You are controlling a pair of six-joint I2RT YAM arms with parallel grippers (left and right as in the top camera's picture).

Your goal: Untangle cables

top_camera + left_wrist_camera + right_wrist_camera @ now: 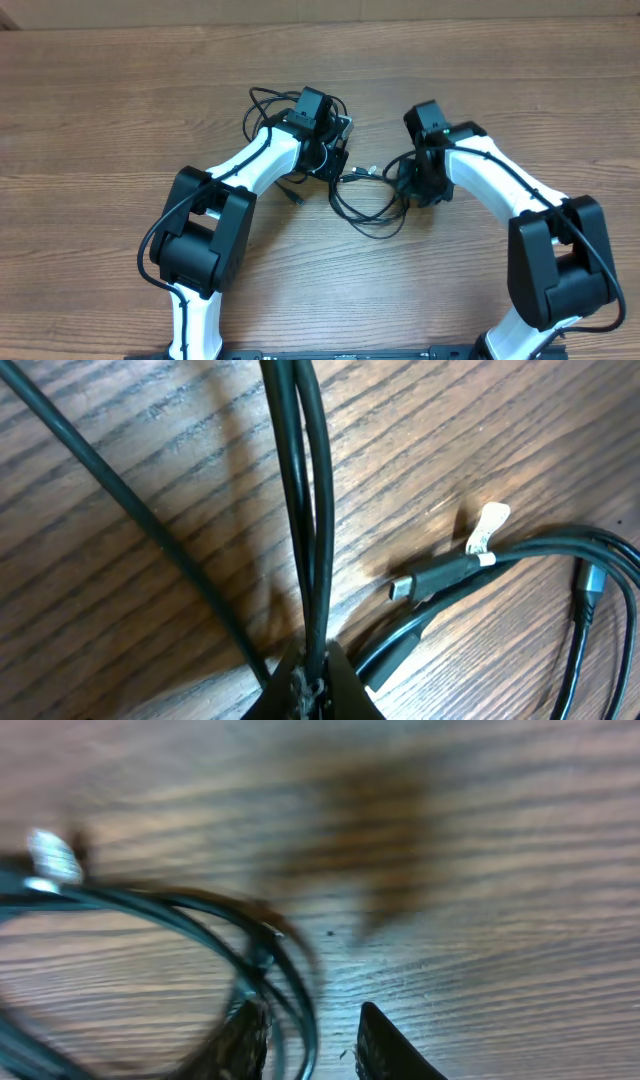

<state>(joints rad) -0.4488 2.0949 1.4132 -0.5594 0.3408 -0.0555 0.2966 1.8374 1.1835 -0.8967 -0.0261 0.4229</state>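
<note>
My left gripper moves slightly to the left in the overhead view next and lets go of the strands there, still among the cables.
Thin black cables (372, 212) lie in loose loops on the wooden table between my two grippers, and another loop (262, 101) reaches behind the left one. My left gripper (325, 160) is shut on two black cable strands (305, 510) that run straight up from its jaws (315, 672). Just right of them lies a small plug end (430, 578) with a white tag (488, 528). My right gripper (420, 185) stands open (312, 1045) just above the table. Blurred cable strands (285, 970) curve through the gap close to its left finger (248, 1042), unpinched.
The wooden table (120, 110) stretches wide on all sides of the tangle. Both white arms bend inward from the near edge, the left arm's elbow (200, 230) and the right arm's elbow (560, 255) flanking the cables.
</note>
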